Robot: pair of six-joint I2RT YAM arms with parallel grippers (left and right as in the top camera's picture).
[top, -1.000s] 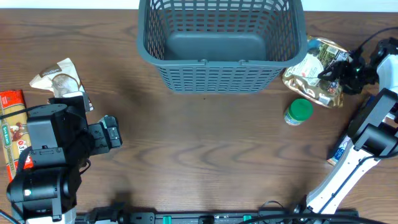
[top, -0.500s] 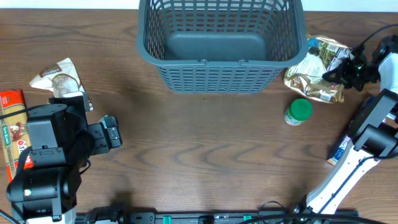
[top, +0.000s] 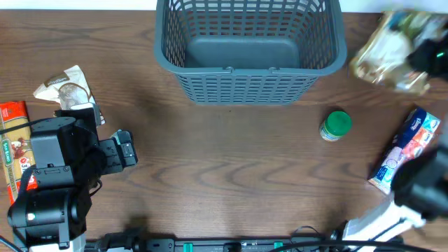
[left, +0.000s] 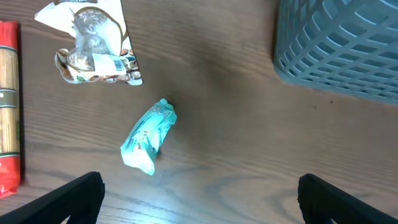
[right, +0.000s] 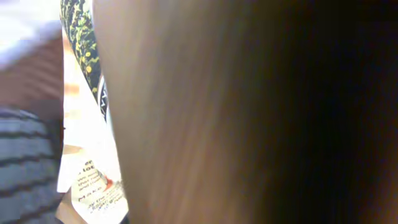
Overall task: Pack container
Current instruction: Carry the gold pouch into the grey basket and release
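The right gripper swings to the left in the overhead view, over the basket's bottom, and releases the snack bag next, because the basket (top: 248, 85) is still empty.
The dark grey slotted basket (top: 248, 85) stands at the back middle of the table, and nothing shows inside it. Its corner shows in the left wrist view (left: 342, 50). My right gripper (top: 428, 57) is raised right of the basket, shut on a crinkly gold and white snack bag (top: 388, 49), which is blurred by motion. That bag fills the right wrist view (right: 87, 162) and hides the jaws. My left gripper (top: 126, 148) is open and empty at the left, and its fingertips (left: 199, 205) hang above bare wood.
A green-lidded jar (top: 336, 126) and a blue and white tissue pack (top: 404, 150) lie at the right. A clear bag with a label (top: 66, 85) (left: 93, 46), a red pasta pack (top: 12, 143) (left: 9, 106) and a teal packet (left: 149, 135) lie at the left.
My right gripper has lifted the snack bag off the table and carried it up and to the right. The tissue pack is uncovered now. The left arm has not moved.
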